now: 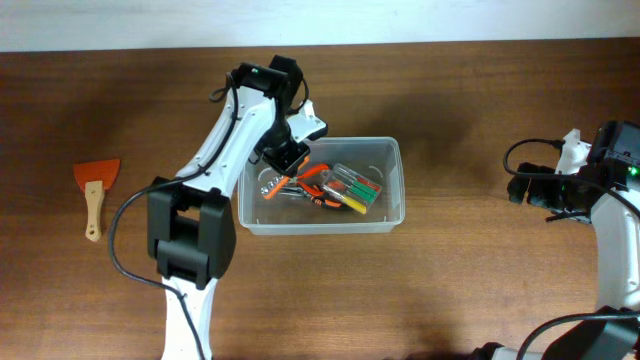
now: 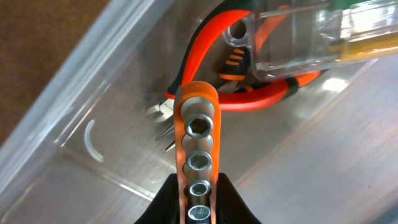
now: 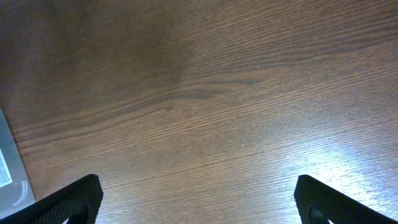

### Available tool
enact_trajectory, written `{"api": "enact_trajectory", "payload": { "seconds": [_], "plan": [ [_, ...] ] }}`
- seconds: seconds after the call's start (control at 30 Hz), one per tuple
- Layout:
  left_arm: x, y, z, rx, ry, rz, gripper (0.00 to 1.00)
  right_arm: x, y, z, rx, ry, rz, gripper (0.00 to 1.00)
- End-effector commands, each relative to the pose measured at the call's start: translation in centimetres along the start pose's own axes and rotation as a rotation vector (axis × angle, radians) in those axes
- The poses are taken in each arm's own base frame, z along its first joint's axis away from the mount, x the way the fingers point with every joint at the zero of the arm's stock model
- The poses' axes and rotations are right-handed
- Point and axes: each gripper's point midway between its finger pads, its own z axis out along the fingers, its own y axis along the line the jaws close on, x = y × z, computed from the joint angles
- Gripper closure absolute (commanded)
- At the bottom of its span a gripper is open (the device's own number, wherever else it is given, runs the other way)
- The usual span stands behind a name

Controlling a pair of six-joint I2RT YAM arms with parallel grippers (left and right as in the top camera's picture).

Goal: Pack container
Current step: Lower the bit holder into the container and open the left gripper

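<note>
My left gripper should lower the orange socket bar point(image 2: 199, 146) next and release it across the metal tips of the pliers in the container, because it still holds the bar too high above them.
The clear plastic container point(image 1: 322, 229) sits mid-table. It holds orange-handled pliers point(image 1: 318, 190) and a clear case of screwdrivers point(image 1: 358, 188). My left gripper point(image 1: 287, 155) reaches into the container's left end, shut on an orange socket rail point(image 2: 199, 146) that carries a row of steel sockets. In the left wrist view the rail sticks out from between the fingers point(image 2: 163, 202) over the container floor point(image 2: 311, 162), its tip near the pliers point(image 2: 205, 56) and the case point(image 2: 298, 37). My right gripper point(image 1: 520, 188) hovers far to the right, open over bare wood point(image 3: 199, 205), with nothing between its fingers.
An orange scraper with a wooden handle point(image 1: 95, 195) lies on the table at the far left. The brown wooden table point(image 1: 470, 270) surrounds the container. A sliver of clear plastic point(image 3: 7, 171) shows at the left edge of the right wrist view.
</note>
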Motion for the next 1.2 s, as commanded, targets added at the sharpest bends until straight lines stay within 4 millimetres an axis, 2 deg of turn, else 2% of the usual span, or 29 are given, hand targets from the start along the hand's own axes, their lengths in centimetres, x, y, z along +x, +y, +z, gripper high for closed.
{"api": "enact_trajectory", "payload": {
  "seconds": [0.0,0.17,0.7,1.1,1.17],
  "plan": [
    [0.5,-0.3,2.2,0.047,0.046,0.002,0.98,0.0,0.1,0.0,-0.008,-0.002,0.011,0.01],
    [0.8,-0.4,2.9,0.054,0.061,-0.001,0.98,0.0,0.1,0.0,-0.008,-0.002,0.011,0.01],
    [0.3,-0.5,3.1,0.073,0.04,0.001,0.97,0.0,0.1,0.0,-0.008,-0.002,0.011,0.01],
    [0.4,-0.4,4.3,0.082,0.06,-0.004,0.97,0.0,0.1,0.0,-0.008,-0.002,0.011,0.01],
    [0.4,-0.3,4.3,0.082,0.06,-0.004,0.93,0.0,0.1,0.0,-0.008,-0.002,0.01,0.01]
  ]
}}
